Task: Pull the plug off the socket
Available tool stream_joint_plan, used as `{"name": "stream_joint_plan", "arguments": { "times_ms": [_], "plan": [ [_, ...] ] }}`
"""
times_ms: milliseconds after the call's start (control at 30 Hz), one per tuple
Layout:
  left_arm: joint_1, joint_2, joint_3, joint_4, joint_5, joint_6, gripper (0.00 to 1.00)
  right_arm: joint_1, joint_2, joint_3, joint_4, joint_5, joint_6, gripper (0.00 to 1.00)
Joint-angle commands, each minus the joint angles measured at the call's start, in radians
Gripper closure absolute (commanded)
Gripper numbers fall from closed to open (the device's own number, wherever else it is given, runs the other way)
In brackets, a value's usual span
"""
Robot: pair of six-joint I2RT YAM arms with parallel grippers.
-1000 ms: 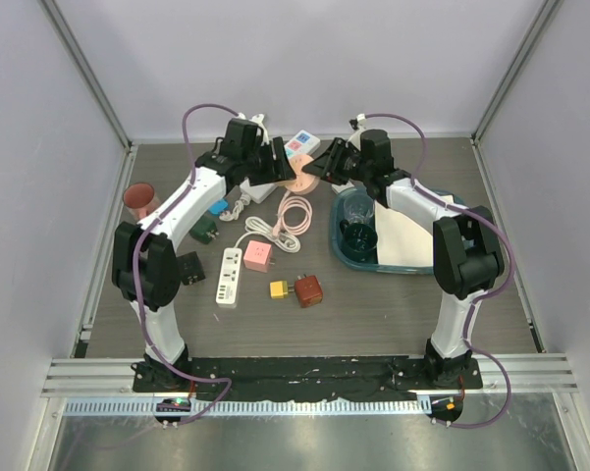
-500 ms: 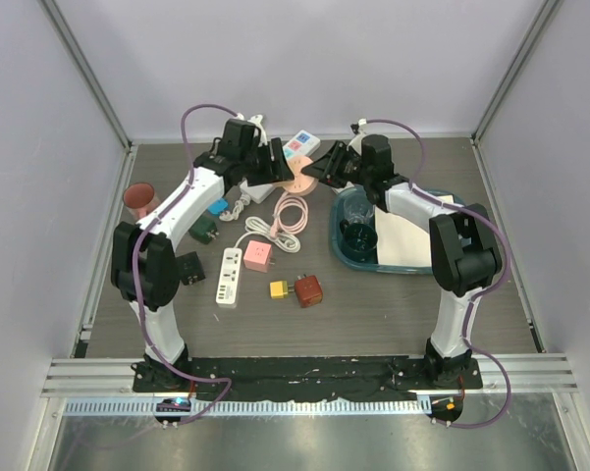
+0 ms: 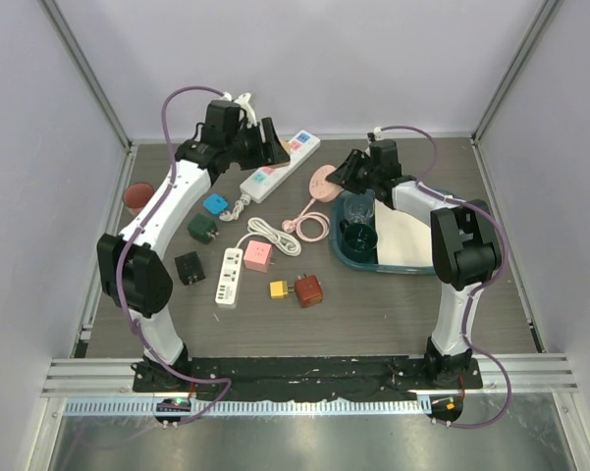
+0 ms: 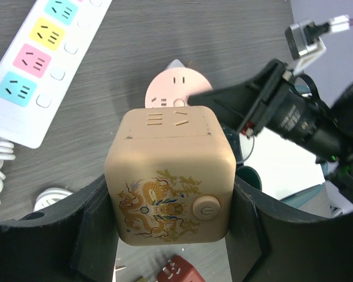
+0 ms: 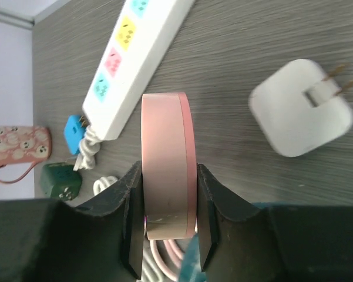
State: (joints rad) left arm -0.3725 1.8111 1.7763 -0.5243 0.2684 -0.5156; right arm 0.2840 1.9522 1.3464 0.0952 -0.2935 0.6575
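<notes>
My left gripper should next move across and down to release the beige plug: bare tabletop by the blue plug is below, to the gripper's left in the top view.
My left gripper (image 4: pixel 171 218) is shut on a beige cube plug (image 4: pixel 170 176) with a gold dragon print and a round button. It holds the plug in the air, apart from the pink round socket (image 4: pixel 176 88), whose slotted face looks towards it. My right gripper (image 5: pixel 167 202) is shut on the rim of that pink socket (image 5: pixel 167 170) and holds it on edge. In the top view the left gripper (image 3: pixel 265 140) is at the back left. The right gripper (image 3: pixel 344 177) holds the socket (image 3: pixel 322 182) near the tray, its pink cord (image 3: pixel 309 224) trailing on the table.
A white power strip (image 3: pixel 280 167) with coloured outlets lies between the grippers. A teal tray (image 3: pixel 358 259) with a glass and a dark cup stands at the right. A white adapter (image 5: pixel 299 114) lies near the socket. Small plugs (image 3: pixel 307 289) and a pink mug (image 3: pixel 137 196) lie further left and in front.
The beige plug has come off the pink socket. My left gripper has risen with the plug, and my right gripper has moved right with the socket.
</notes>
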Motion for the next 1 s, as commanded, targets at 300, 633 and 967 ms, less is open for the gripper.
{"name": "stream_joint_plan", "arguments": {
  "times_ms": [300,633,967],
  "plan": [
    [0.000,-0.174,-0.100,-0.032,0.012,0.072,1.00,-0.029,0.128,0.189,0.077,-0.165,0.105,0.99],
    [0.056,-0.225,-0.166,-0.127,-0.106,0.083,1.00,0.009,0.304,0.404,-0.119,-0.154,0.070,0.80],
    [0.207,-0.020,0.061,-0.295,-0.222,0.072,1.00,0.018,0.326,0.477,-0.210,-0.089,0.044,0.27]
  ]
}}
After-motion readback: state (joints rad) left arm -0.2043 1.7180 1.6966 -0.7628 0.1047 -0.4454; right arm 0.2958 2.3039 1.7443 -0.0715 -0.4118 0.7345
